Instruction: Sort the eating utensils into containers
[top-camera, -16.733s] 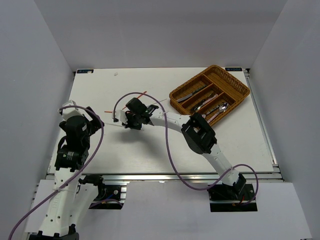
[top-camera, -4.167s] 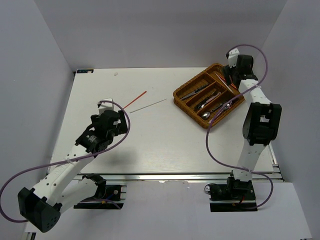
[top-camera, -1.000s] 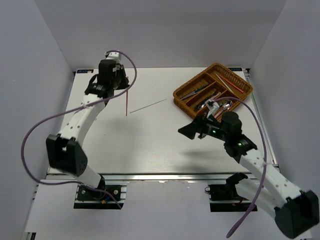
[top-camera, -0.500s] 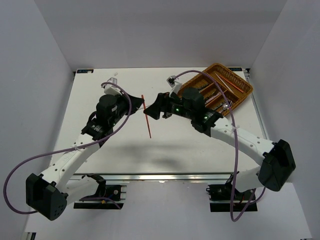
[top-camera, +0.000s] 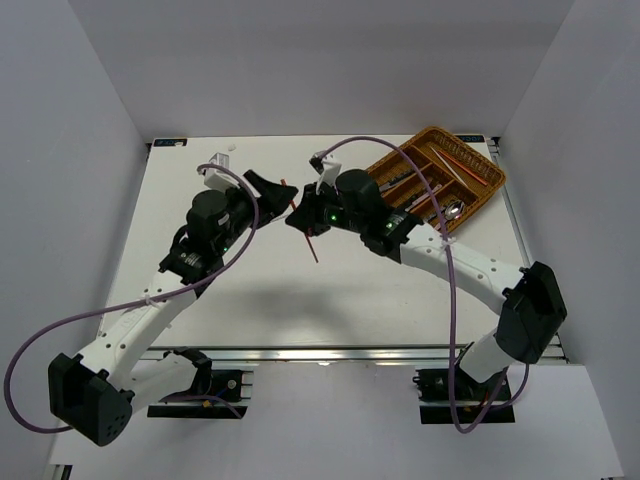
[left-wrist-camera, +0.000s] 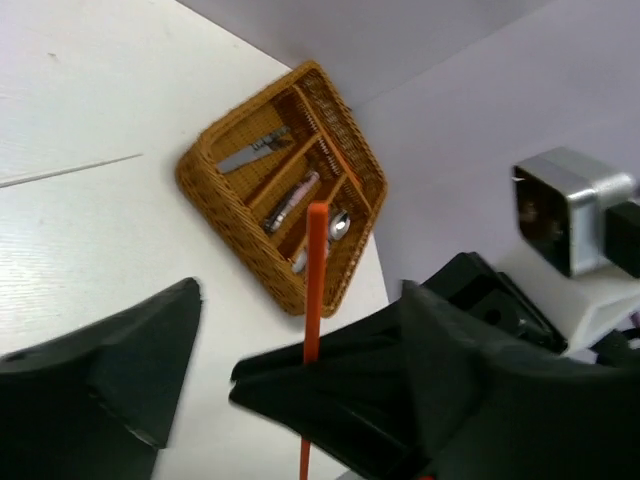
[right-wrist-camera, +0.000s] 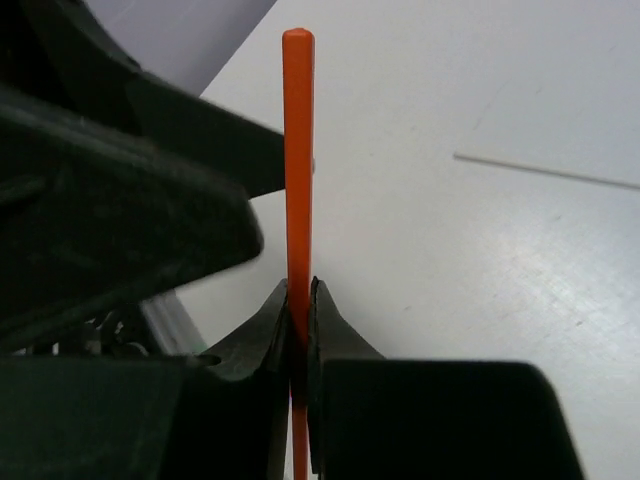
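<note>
Chopsticks lie in the tray's long section (top-camera: 459, 165), right in the top view, so my right gripper should next swing outward over it and lower to release.
My right gripper (top-camera: 298, 216) is shut on a red-orange chopstick (top-camera: 313, 246) and holds it above the middle of the table. In the right wrist view the chopstick (right-wrist-camera: 298, 150) stands upright, pinched between my fingertips (right-wrist-camera: 300, 287). My left gripper (top-camera: 272, 190) is open right beside it, with one finger (left-wrist-camera: 110, 370) to the left of the chopstick (left-wrist-camera: 314, 280). A pale chopstick (right-wrist-camera: 550, 171) lies on the table; it also shows in the left wrist view (left-wrist-camera: 70, 171). The brown wicker tray (top-camera: 489, 186) at the back right holds silver spoons (top-camera: 450, 211), knives (top-camera: 396, 180), a red-orange chopstick and a pale one.
The two arms meet over the middle of the white table (top-camera: 200, 300), their purple cables looping above it. Grey walls close the table in on the left, right and back. The tray (left-wrist-camera: 215, 205) sits against the back right corner.
The left gripper carried the red-orange chopstick from the back left to the middle. The right arm swung over from the tray side and has shut on it; the left jaws now stand open.
</note>
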